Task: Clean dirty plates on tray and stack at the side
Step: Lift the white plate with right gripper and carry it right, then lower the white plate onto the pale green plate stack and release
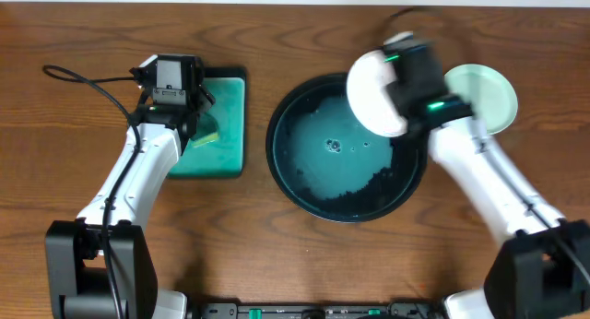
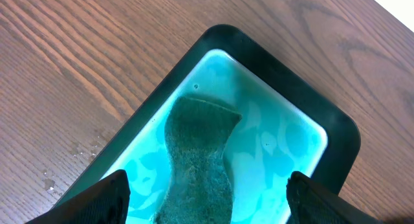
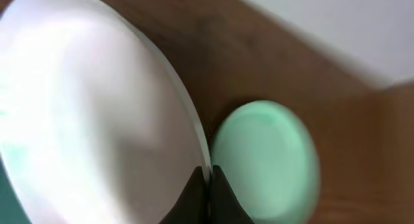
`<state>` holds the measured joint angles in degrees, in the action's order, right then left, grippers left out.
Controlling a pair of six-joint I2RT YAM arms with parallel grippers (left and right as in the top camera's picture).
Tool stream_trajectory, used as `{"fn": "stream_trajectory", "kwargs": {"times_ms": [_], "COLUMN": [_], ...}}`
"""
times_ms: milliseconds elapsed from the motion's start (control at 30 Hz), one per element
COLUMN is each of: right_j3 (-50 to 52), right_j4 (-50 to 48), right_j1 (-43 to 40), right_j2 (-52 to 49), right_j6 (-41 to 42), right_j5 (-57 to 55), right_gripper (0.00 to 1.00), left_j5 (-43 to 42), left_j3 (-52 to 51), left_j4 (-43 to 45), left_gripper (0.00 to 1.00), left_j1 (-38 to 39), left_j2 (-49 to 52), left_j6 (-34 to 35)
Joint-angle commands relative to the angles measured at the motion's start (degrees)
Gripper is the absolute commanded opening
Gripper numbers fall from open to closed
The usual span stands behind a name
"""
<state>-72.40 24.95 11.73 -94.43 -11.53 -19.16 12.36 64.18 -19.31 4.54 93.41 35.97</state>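
Observation:
My right gripper is to swing away from the tray and then lower the white plate onto the pale mint plate (image 1: pixel 483 98) (image 3: pixel 266 162), because that one already lies aside.
My right gripper (image 1: pixel 398 98) is shut on the rim of a white plate (image 1: pixel 371 90) and holds it tilted above the right edge of the black tray (image 1: pixel 288 176). In the right wrist view the fingers (image 3: pixel 207 175) pinch the plate (image 3: pixel 84 120) at its edge. A pale mint plate (image 1: pixel 487 93) lies on the table to the right of the tray; it also shows in the right wrist view (image 3: pixel 265 159). The tray holds teal liquid and no plate. My left gripper (image 2: pixel 207 198) is open above a green sponge (image 2: pixel 197 159) in the teal dish (image 2: pixel 323 130).
The rectangular teal dish (image 1: pixel 226 125) stands left of the tray, with the left arm over it. Water drops (image 2: pixel 71 162) lie on the wood beside the dish. A black cable (image 1: pixel 83 79) runs at the far left.

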Motion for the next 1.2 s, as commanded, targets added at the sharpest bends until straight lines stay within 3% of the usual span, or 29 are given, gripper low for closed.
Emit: {"fn": "stream_trajectory", "kwargs": {"times_ms": [0, 100, 233, 367, 567, 667, 733, 800, 833, 1000, 1167], "right_j3": [-0.3, -0.2, 1.0, 2.1, 2.1, 2.1, 2.1, 2.1, 2.1, 2.1, 2.5], "right_j4": [-0.5, -0.7, -0.7, -0.8, -4.8, -6.4, -6.8, -6.6, -5.4, 0.8, 13.7], "right_j1": [-13.0, -23.8, -35.4, -40.4, -41.3, -41.3, -41.3, -41.3, -41.3, -41.2, -38.7], "right_j2": [1.1, 0.6, -1.4, -5.0, -11.3, -12.9, -12.9, -12.3, -11.2, -4.8, 7.4], "right_j6": [16.6, 21.8, 28.1, 36.4, 37.2, 37.2, 37.2, 37.2, 37.2, 37.2, 33.9], "right_j5": [31.2, 40.2, 38.1, 35.3, 35.3, 35.2, 35.0, 35.0, 35.0, 33.2, 24.6], "right_gripper": [0.01, 0.01, 0.04, 0.01, 0.01, 0.31, 0.44, 0.73, 0.78, 0.83, 0.90], "left_j5": [0.7, 0.7, 0.7, 0.7, 0.7, 0.7, 0.7, 0.7, 0.7, 0.7, 0.7], "left_j3": [-0.2, -0.2, -0.2, -0.2, -0.2, -0.2, -0.2, -0.2, -0.2, -0.2, -0.2], "left_j4": [-0.2, -0.2, -0.2, -0.2, -0.2, -0.2, -0.2, -0.2, -0.2, -0.2, -0.2], "left_gripper": [0.78, 0.78, 0.78, 0.78, 0.78, 0.78, 0.79, 0.79, 0.78, 0.78, 0.79], "left_j1": [-0.3, -0.3, -0.3, -0.3, -0.3, -0.3, -0.3, -0.3, -0.3, -0.3, -0.3], "left_j2": [0.2, 0.2, 0.2, 0.2, 0.2, 0.2, 0.2, 0.2, 0.2, 0.2, 0.2], "left_j6": [-0.3, -0.3, -0.3, -0.3, -0.3, -0.3, -0.3, -0.3, -0.3, -0.3, -0.3]}}
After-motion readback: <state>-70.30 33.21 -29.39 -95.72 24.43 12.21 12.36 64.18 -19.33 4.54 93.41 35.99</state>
